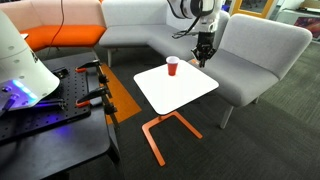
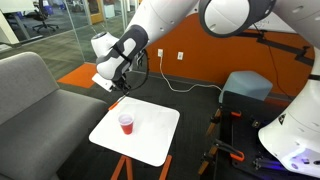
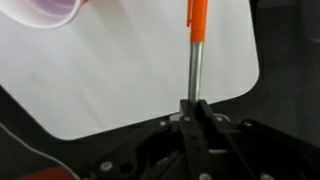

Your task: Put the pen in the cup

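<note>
My gripper swings left in the wrist view next toward the cup's opening (image 3: 45, 8), which lies that way, and releases the pen (image 3: 195, 55), orange end first, inside.
The red cup (image 1: 172, 66) stands on the white table (image 1: 180, 90), near its far edge; in an exterior view (image 2: 126, 123) it is near the table's middle-left. In the wrist view only its whitish rim (image 3: 45, 12) shows at the top left. My gripper (image 1: 203, 52) hangs above the table's far corner, to the side of the cup, also seen in an exterior view (image 2: 117, 84). In the wrist view the gripper (image 3: 194, 108) is shut on the pen (image 3: 195, 55), a grey shaft with an orange end that points away from the jaws.
Grey sofa seats (image 1: 250, 55) wrap around the table's back and side. An orange bench (image 1: 60, 38) stands behind. A black bench with clamps and a white machine (image 1: 40, 95) sits close to the table. The table rests on an orange frame (image 1: 165, 130).
</note>
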You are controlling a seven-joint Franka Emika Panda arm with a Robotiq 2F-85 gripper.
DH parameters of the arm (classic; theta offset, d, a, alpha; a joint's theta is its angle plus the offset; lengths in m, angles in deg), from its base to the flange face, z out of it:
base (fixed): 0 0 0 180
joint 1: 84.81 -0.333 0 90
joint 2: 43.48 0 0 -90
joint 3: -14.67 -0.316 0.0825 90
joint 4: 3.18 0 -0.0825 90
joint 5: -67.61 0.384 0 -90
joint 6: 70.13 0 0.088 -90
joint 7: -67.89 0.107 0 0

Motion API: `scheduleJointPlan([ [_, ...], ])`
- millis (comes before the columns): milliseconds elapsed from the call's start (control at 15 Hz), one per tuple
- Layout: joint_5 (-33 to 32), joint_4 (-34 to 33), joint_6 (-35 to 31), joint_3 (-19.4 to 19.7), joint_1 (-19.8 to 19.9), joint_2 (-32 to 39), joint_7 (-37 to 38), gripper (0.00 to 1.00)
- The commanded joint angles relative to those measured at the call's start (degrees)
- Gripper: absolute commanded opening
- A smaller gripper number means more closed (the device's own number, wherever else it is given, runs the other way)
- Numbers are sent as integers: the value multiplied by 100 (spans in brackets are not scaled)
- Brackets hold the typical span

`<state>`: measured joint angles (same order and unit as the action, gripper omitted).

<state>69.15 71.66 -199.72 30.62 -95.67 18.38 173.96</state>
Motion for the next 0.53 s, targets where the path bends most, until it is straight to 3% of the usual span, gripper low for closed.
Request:
scheduleJointPlan([
  [0, -777, 334, 674, 241, -438, -415, 110, 3],
  [267, -1529, 440, 1472, 143, -740, -644, 71, 3],
  [467, -1900, 581, 1544, 59, -898, -763, 158, 3],
])
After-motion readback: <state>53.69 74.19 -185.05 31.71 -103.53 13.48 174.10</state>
